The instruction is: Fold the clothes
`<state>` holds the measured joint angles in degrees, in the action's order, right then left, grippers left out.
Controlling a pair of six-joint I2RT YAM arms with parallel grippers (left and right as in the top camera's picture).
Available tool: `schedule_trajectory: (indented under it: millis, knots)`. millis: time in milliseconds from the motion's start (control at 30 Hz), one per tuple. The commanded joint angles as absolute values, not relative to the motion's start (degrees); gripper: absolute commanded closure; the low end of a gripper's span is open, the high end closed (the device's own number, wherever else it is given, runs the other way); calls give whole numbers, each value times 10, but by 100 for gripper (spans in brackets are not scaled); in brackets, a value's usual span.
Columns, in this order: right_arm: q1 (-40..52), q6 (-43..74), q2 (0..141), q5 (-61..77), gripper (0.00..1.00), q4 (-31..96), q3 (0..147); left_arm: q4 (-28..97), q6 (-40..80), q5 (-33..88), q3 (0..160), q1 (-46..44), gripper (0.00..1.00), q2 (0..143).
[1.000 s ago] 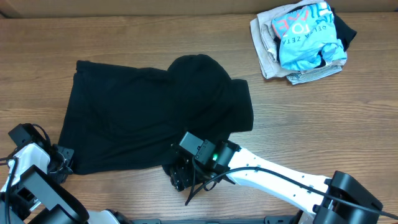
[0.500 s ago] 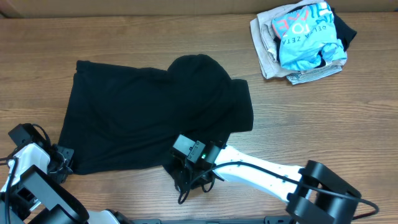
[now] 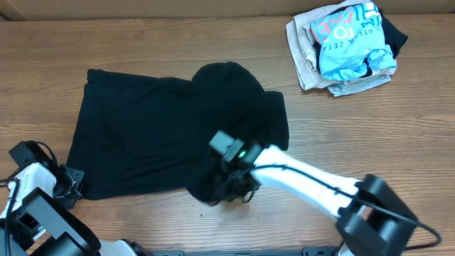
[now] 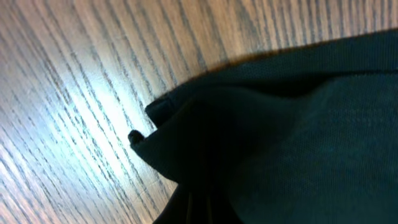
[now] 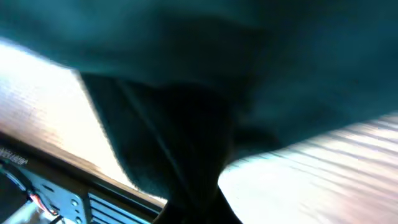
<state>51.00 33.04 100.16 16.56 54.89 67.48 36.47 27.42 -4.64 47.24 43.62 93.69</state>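
The middle of the shirt's short side lies outward and both grippers are on the near edge of the shirt, so next my left gripper will lift it outward, lower it and release it.
The clothes, a plain black shirt, lie spread over the left and middle of the wooden table. At the shirt's near left corner sits my left gripper, shut on that corner. In the left wrist view the black fabric bunches down into the dark jaws of the left gripper. My right gripper is shut on the shirt's near edge, where the cloth is gathered into a small hump. The right wrist view is blurred, with black cloth running into the right gripper.
A heap of other garments, white, grey and light blue with red lettering, sits at the back right. The table's front edge lies close under the right gripper. The white right arm stretches across the near right of the table.
The right gripper has closed on the shirt's near edge and shifted slightly back and to the right, bunching the cloth. The left gripper has stayed put.
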Motion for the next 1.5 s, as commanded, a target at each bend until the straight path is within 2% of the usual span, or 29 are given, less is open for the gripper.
schedule_trajectory:
  millis: [0,167,467,1067,1467]
  knots:
    - [465,332,924,136,96,585,704,371,204,15,480,439,96,962]
    - [397,330,836,116,96,670,704,427,177,65,536,439,96,936]
    - [366,331,781,94,96,730,704,555,159,106,646,438,96,861]
    - [366,362,717,73,96,723,740,648,107,137,717,438,96,700]
    - [365,334,830,-6,96,616,740,617,107,129,705,420,96,761]
